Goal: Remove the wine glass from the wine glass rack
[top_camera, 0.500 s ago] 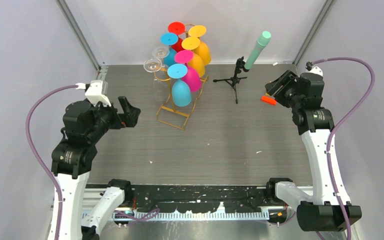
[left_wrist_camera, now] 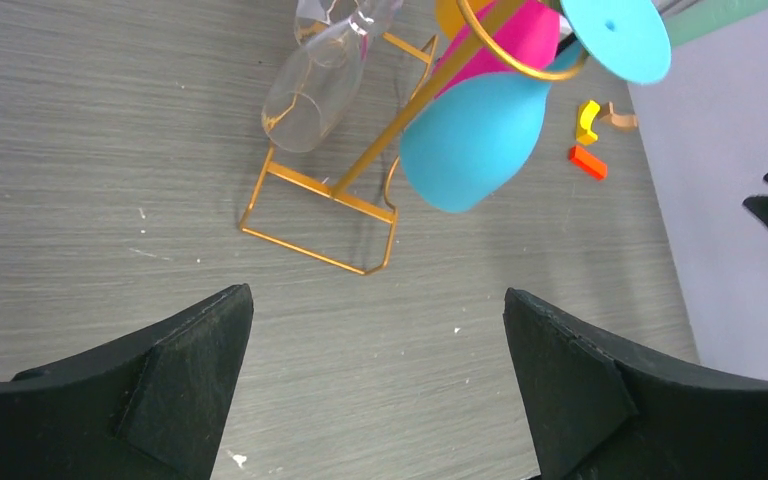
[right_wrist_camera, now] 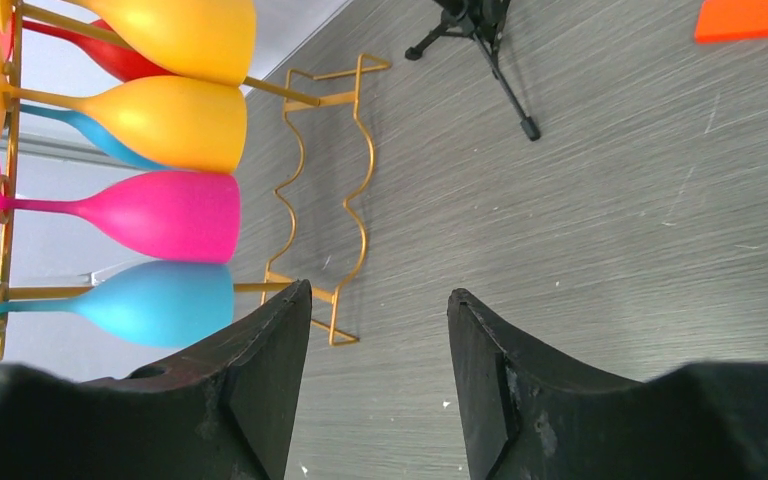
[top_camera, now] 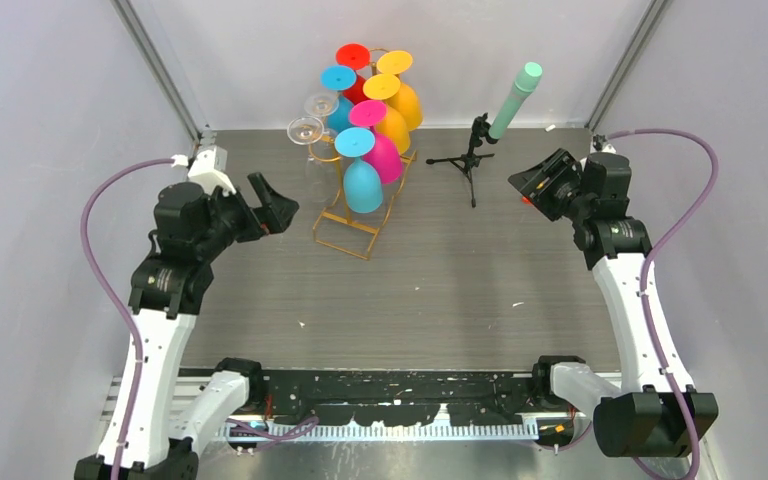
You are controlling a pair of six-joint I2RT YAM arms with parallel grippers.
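Observation:
The left gripper should move outward next and turn its fingers around the rim of the nearer clear glass's round foot, which sticks out past the rack, because the foot is outward of the gripper.
The gold wire wine glass rack (top_camera: 344, 218) stands at the back middle of the table. Coloured wine glasses hang upside down on it: a blue one (top_camera: 363, 186) at the front, pink (top_camera: 386, 158) and yellow (top_camera: 397, 126) behind it, and clear ones (top_camera: 306, 131) on the left side. My left gripper (top_camera: 276, 209) is open and empty, just left of the rack. In the left wrist view (left_wrist_camera: 377, 293) it faces the rack base (left_wrist_camera: 315, 215) and the blue glass (left_wrist_camera: 475, 135). My right gripper (top_camera: 528, 184) is open and empty, well right of the rack. The right wrist view (right_wrist_camera: 380, 290) shows the glasses (right_wrist_camera: 150, 300) side-on.
A black tripod (top_camera: 468, 160) holding a green tube (top_camera: 516, 98) stands between the rack and my right gripper. An orange block (right_wrist_camera: 750, 18) lies on the table near the right gripper. A yellow piece (left_wrist_camera: 587, 120) lies by the right wall. Grey walls close in on three sides.
My left gripper has moved right and back, closer to the rack. My right gripper has moved left toward the tripod and now covers most of the orange block. Both stay open.

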